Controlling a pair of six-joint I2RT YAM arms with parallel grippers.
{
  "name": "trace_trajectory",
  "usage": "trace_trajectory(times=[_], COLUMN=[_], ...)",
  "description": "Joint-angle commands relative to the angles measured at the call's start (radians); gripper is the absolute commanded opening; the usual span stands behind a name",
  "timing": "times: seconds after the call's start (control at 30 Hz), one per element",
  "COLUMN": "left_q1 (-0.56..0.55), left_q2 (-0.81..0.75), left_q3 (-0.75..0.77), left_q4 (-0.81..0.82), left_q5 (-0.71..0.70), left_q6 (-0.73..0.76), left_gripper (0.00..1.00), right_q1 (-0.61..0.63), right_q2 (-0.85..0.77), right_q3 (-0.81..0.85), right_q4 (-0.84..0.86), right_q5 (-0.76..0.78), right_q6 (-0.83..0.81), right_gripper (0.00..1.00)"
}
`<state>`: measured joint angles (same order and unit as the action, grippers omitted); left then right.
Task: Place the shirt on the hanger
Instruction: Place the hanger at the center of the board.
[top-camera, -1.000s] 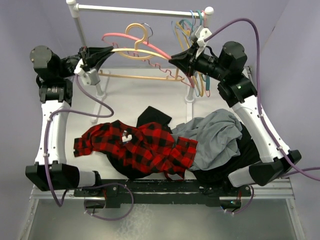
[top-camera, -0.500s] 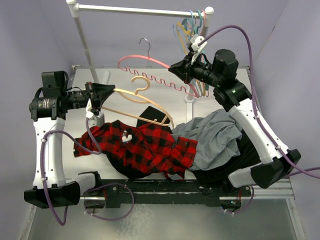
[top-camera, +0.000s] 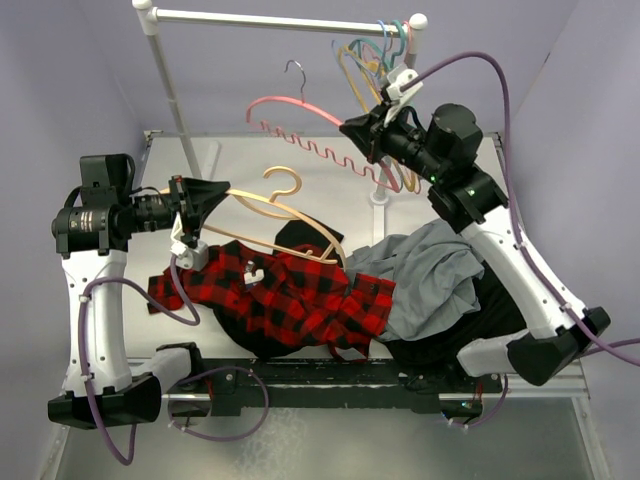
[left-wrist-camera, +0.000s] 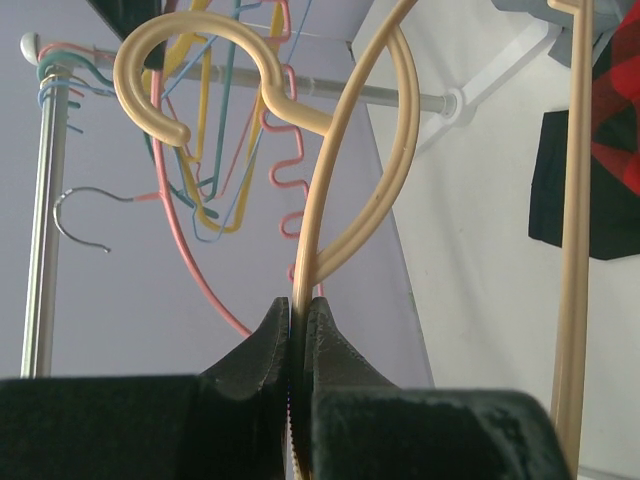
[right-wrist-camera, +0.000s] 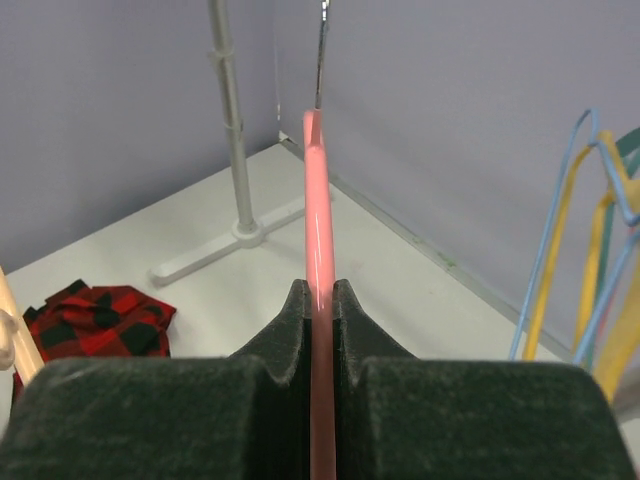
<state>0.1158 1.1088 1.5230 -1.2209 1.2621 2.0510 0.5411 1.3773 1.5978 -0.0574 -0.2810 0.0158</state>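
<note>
My right gripper rises toward the yellow and blue hangers (top-camera: 366, 54) (right-wrist-camera: 590, 225) next, and the pink hanger will slip out of its shut fingers on the way, as they only pinch it by its thin arm.
The red-and-black plaid shirt (top-camera: 285, 295) lies crumpled on the table at front centre; a corner shows in the right wrist view (right-wrist-camera: 95, 320). My left gripper (top-camera: 222, 188) is shut on the end of the tan hanger (top-camera: 285, 210), held off the rack above the shirt's back edge. In the left wrist view the hanger (left-wrist-camera: 340, 170) runs up from my shut gripper (left-wrist-camera: 300, 305). My right gripper (top-camera: 352, 127) is shut on the pink hanger with a wavy bar (top-camera: 300, 130), held in the air left of the rack's right post; it also shows in the right wrist view (right-wrist-camera: 318, 220).
A white rack with a top rail (top-camera: 280, 20) stands at the back. Teal, yellow and blue hangers (top-camera: 375, 50) hang at its right end. A plain grey garment (top-camera: 435, 270) and a black garment (top-camera: 495, 305) lie right of the shirt.
My left gripper has carried the tan hanger down and forward off the rack toward the shirt. My right gripper has kept the pink hanger about where it was.
</note>
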Motion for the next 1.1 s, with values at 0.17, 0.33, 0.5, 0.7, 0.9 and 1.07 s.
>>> trace_trajectory(times=[0.17, 0.33, 0.5, 0.7, 0.9, 1.07], left_q1=[0.002, 0.002, 0.002, 0.002, 0.002, 0.002], left_q2=[0.0, 0.002, 0.007, 0.006, 0.009, 0.014], left_q3=[0.016, 0.016, 0.016, 0.006, 0.007, 0.022], left_q4=[0.028, 0.041, 0.055, 0.056, 0.038, 0.066], left_q5=[0.019, 0.019, 0.021, 0.029, 0.039, 0.061], left_q6=[0.023, 0.015, 0.008, 0.0, -0.001, -0.063], left_gripper=[0.0, 0.0, 0.0, 0.0, 0.0, 0.0], right_q1=[0.003, 0.003, 0.003, 0.003, 0.032, 0.036], right_q2=[-0.132, -0.152, -0.149, -0.096, -0.11, -0.131], right_q3=[0.096, 0.143, 0.18, 0.238, 0.061, -0.122], right_q4=[0.047, 0.032, 0.039, -0.068, -0.208, -0.142], right_q5=[0.116, 0.141, 0.192, 0.13, -0.018, -0.176], right_q6=[-0.04, -0.053, -0.068, -0.072, -0.169, -0.1], right_gripper=[0.0, 0.0, 0.0, 0.0, 0.26, 0.71])
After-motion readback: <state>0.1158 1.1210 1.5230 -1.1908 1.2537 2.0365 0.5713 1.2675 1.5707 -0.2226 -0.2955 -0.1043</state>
